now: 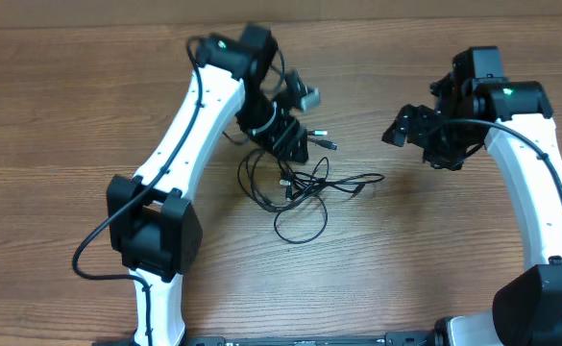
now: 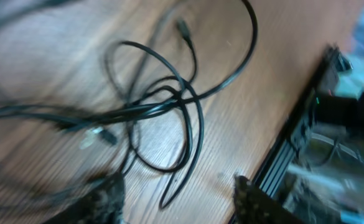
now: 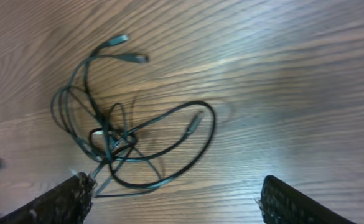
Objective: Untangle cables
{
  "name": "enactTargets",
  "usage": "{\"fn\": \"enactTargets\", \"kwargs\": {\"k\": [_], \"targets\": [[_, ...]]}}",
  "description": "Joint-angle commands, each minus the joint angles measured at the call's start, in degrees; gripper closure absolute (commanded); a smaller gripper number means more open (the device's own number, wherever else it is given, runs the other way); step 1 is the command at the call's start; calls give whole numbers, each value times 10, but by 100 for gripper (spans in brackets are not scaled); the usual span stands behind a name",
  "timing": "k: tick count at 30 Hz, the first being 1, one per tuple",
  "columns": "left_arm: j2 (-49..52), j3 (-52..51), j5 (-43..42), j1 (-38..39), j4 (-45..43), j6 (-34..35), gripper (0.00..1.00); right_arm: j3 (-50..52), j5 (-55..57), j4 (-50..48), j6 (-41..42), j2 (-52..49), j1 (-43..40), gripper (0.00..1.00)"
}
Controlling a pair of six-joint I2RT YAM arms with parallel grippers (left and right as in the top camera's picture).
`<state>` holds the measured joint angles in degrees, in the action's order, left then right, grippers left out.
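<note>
My left gripper is open, and the crossing of the black cables in the tangle's middle is below and nearer than its fingers, so it will lower and ease back onto it next.
Thin black cables (image 1: 295,187) lie in a loose tangle on the wooden table, with loops crossing in the middle and silver-tipped plug ends (image 1: 327,140) sticking out at the far side. My left gripper (image 1: 292,144) hangs over the tangle's far edge. In the left wrist view it (image 2: 178,183) is open, with crossed loops (image 2: 169,106) on the table ahead and nothing between the fingers. My right gripper (image 1: 401,127) is to the right of the tangle, apart from it. In the right wrist view it (image 3: 177,182) is wide open and empty, with the tangle (image 3: 116,143) near its left finger.
The wooden table (image 1: 69,115) stretches to the left and back. The left wrist view shows the table's front edge with a black rail (image 2: 294,143). The arms' bases (image 1: 156,240) stand at the front left and front right.
</note>
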<state>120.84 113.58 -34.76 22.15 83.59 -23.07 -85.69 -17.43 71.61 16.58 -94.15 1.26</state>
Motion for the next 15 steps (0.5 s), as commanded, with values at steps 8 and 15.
{"fn": "enactTargets", "kwargs": {"k": [8,15], "targets": [[10,-201,-141,20,-151,-76,47,2,9,3,1,-1,-3,17],[10,-244,-127,37,-259,-4,86,2,6,8,1,-1,-3,17]]}}
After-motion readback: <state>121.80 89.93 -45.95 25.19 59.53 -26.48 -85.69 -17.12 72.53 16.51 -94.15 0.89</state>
